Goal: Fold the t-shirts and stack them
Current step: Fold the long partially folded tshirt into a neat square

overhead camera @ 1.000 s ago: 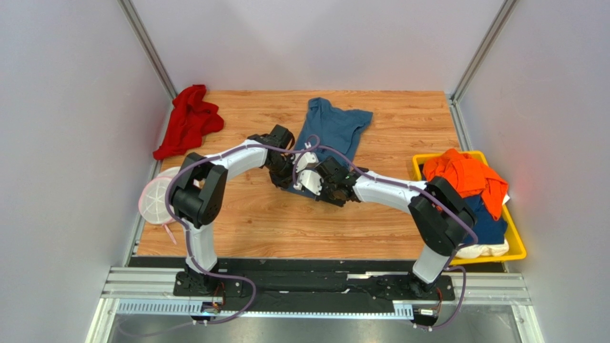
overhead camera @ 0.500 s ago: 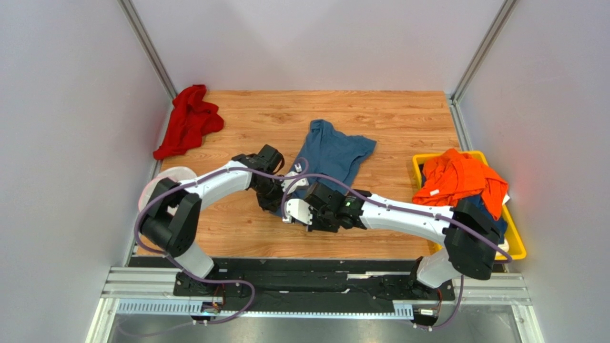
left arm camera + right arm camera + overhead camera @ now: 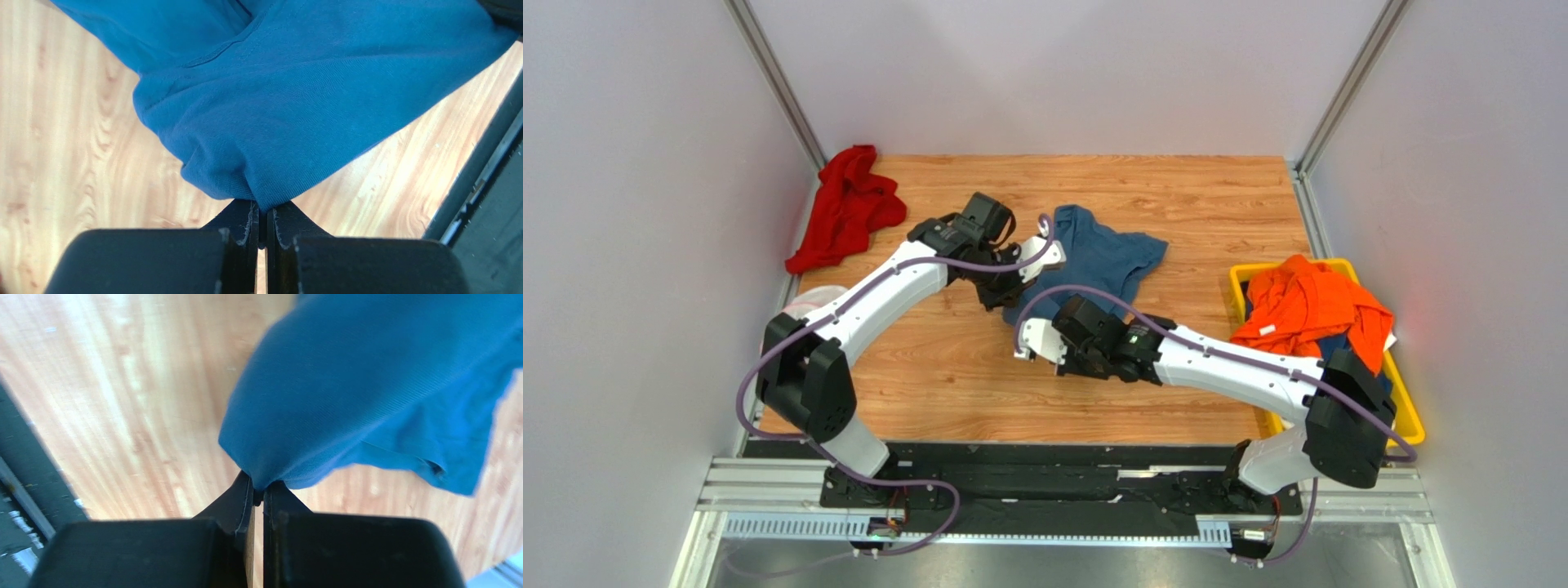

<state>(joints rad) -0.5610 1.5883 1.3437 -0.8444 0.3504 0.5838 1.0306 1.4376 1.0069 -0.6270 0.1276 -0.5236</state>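
My left gripper will move outward over the shirt's far end [image 3: 1078,224] and let go of the cloth there, because that end lies farther outward than the shirt edge I hold.
A slate-blue t-shirt [image 3: 1097,259] lies bunched at the middle of the wooden table. My left gripper [image 3: 1004,292] is shut on the shirt's left edge, where blue cloth [image 3: 288,104] fans out from its tips [image 3: 263,208]. At the shirt's near edge my right gripper [image 3: 1044,343] is shut on another fold of that cloth [image 3: 380,392], pinched at its tips [image 3: 258,493]. An orange t-shirt [image 3: 1308,306] is heaped over a navy one [image 3: 1363,386] in the yellow bin. A cream one [image 3: 1351,428] peeks out at the bin's front.
The yellow bin [image 3: 1409,423] sits at the table's right edge. A crumpled red cloth [image 3: 844,206] lies at the far left corner. A round white-and-pink mesh disc [image 3: 795,316] rests at the left edge behind the left arm. Grey walls enclose the table.
The left gripper has lifted well up with the shirt edge. The right gripper drew toward me, then edged back a little, and the shirt slid nearer and bunched.
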